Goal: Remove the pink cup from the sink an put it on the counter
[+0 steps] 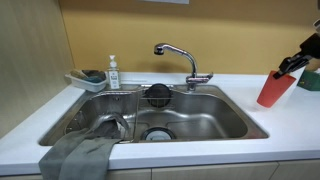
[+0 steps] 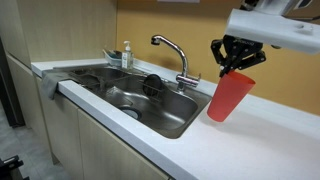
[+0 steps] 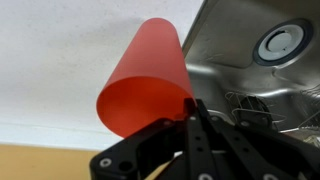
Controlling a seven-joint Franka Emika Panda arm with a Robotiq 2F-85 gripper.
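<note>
My gripper is above the white counter, and the cup hangs tilted over it. So my gripper will go down, turn the cup upright and let go of the cup's rim.
The pink cup is a red-pink plastic tumbler, held tilted over the white counter to the side of the sink. My gripper is shut on the cup's rim. In an exterior view the cup hangs from the gripper just above the counter, past the sink. The wrist view shows the cup pointing base-first toward the counter, with the fingers pinching its rim.
A chrome faucet stands behind the sink. A soap bottle and a sponge tray sit at the back corner. A grey cloth hangs over the front edge. A black strainer is in the basin.
</note>
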